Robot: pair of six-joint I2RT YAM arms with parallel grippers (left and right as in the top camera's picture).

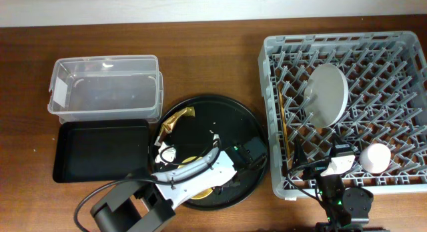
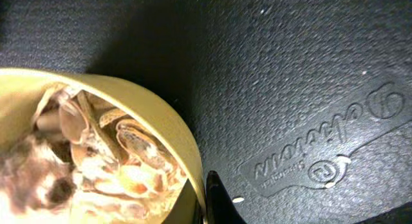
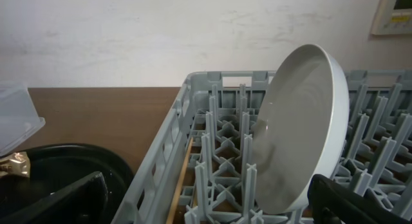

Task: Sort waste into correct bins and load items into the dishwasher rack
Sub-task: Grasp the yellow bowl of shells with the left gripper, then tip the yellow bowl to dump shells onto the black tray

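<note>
The left gripper should next lift and tip the bowl over the rectangular tray. It should then release the bowl between the rack's side and the plate, because that gap lies outward of the left gripper.
My left gripper [image 2: 205, 199] is shut on the rim of the small yellow bowl [image 2: 138, 121], one finger inside and one outside. The bowl holds brownish-tan food scraps [image 2: 109, 153] and sits on the round black tray [image 1: 230, 119]. Overhead, my left arm covers most of the bowl [image 1: 193, 159]. A gold-brown wrapper [image 1: 175, 120] and a white tissue [image 1: 164, 153] lie on the round tray. The grey rack [image 1: 273, 79] holds the upright pale plate [image 1: 327, 93], chopsticks [image 1: 283, 125] and a pale cup [image 1: 377, 159]. My right gripper [image 3: 206, 211] is open and empty over the rack's front left part.
The clear tub [image 1: 107, 85] stands at the back left, with the shallow black rectangular tray [image 1: 100, 149] right in front of it. Both touch the round tray's left side. The rack's wall [image 3: 161, 153] stands close to the round tray's right edge.
</note>
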